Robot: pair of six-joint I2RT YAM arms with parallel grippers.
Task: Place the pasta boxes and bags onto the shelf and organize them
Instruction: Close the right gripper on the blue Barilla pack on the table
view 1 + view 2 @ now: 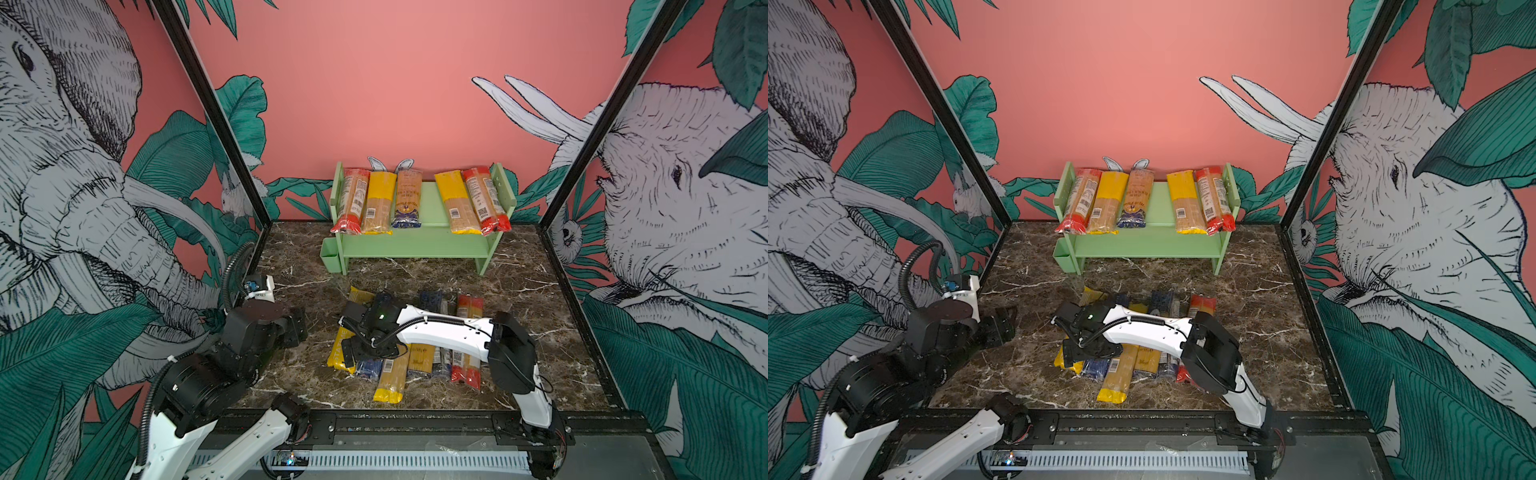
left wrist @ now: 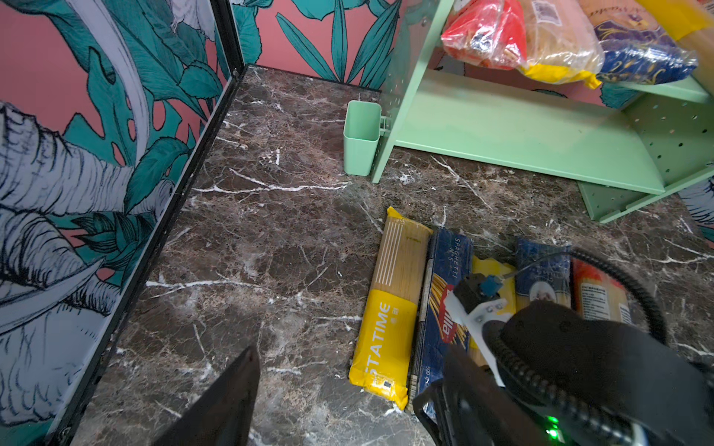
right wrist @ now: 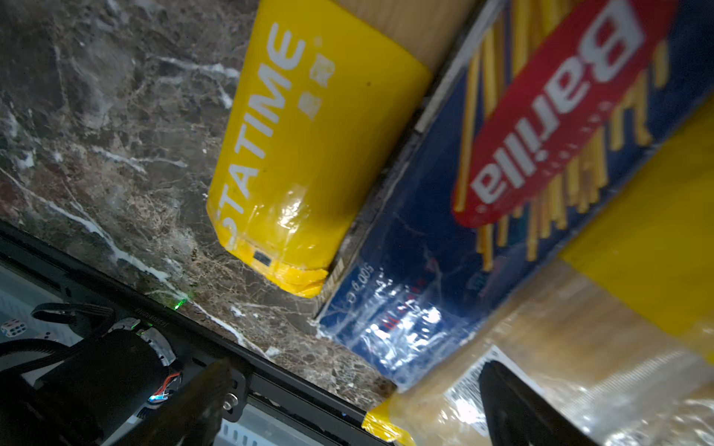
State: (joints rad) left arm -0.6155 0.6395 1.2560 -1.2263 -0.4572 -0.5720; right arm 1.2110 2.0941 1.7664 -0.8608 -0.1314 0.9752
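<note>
The blue Barilla box's near end (image 1: 368,368) (image 3: 398,316) is below, and the box lies at an angle to the open fingers. My right gripper needs to turn and move down onto that end of the box next.
The pale green shelf (image 1: 415,245) (image 1: 1142,247) (image 2: 521,131) stands at the back with several pasta packets (image 1: 376,201) (image 1: 1100,203) side by side on its top board. More pasta boxes and bags (image 1: 390,374) (image 1: 1113,378) lie in a pile on the marble floor. My right gripper (image 1: 357,353) (image 1: 1075,351) (image 3: 353,370) hangs open, low over the pile's left near end. A blue Barilla box (image 3: 425,231) (image 2: 440,309) lies beside a yellow packet (image 3: 309,154) (image 2: 386,328), and one finger is above a clear barcode packet (image 3: 579,367). My left gripper (image 1: 297,328) (image 1: 1000,328) (image 2: 352,349) is open and empty, left of the pile.
A small green cup (image 1: 331,253) (image 2: 361,139) hangs on the shelf's left side panel. Black frame posts (image 1: 216,124) and patterned walls close in both sides. A black rail (image 1: 415,424) runs along the table's front edge. The right arm (image 2: 579,347) reaches across the pile.
</note>
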